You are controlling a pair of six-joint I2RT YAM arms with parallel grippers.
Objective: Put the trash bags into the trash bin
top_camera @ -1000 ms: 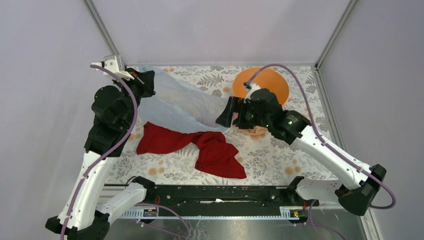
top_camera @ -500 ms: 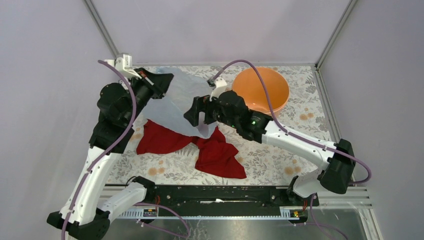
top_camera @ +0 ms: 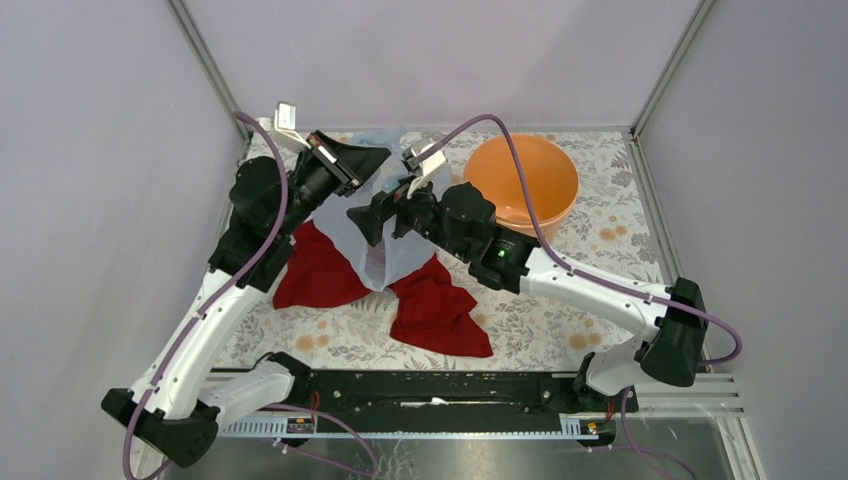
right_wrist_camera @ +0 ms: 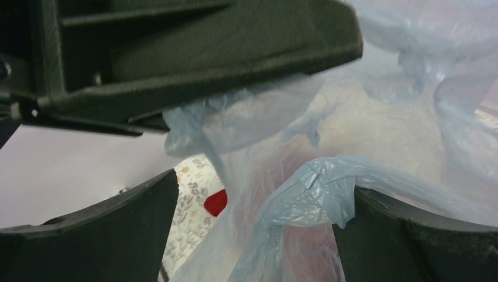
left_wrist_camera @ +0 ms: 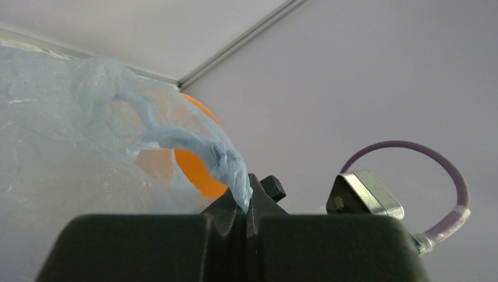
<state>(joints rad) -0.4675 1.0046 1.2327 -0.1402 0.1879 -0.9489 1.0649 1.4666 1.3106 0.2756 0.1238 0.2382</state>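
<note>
My right gripper should ease up toward the left gripper next and close, since the bunched fold at the bag's upper edge (top_camera: 387, 226) (right_wrist_camera: 320, 192) is already between its open fingers.
The pale-blue trash bag (top_camera: 385, 255) hangs off the table from my left gripper (top_camera: 380, 155), which is shut on a twisted corner of it (left_wrist_camera: 238, 176). Its lower part drapes over the red cloth. My right gripper (top_camera: 372, 218) is open just under the left one, with a bunched fold of the bag (right_wrist_camera: 305, 200) between its two fingers and against the right finger (right_wrist_camera: 423, 235). The orange trash bin (top_camera: 520, 180) stands upright at the back right, apart from both grippers. It shows through the film in the left wrist view (left_wrist_camera: 199, 173).
A large red cloth (top_camera: 430, 305) lies crumpled on the flowered table (top_camera: 560, 310), partly under the bag; a bit of it shows in the right wrist view (right_wrist_camera: 216, 201). The enclosure walls stand close on the left, back and right.
My left gripper has lifted the bag and carried it right. My right arm has swung left, away from the bin, and now straddles the hanging bag below the left gripper.
</note>
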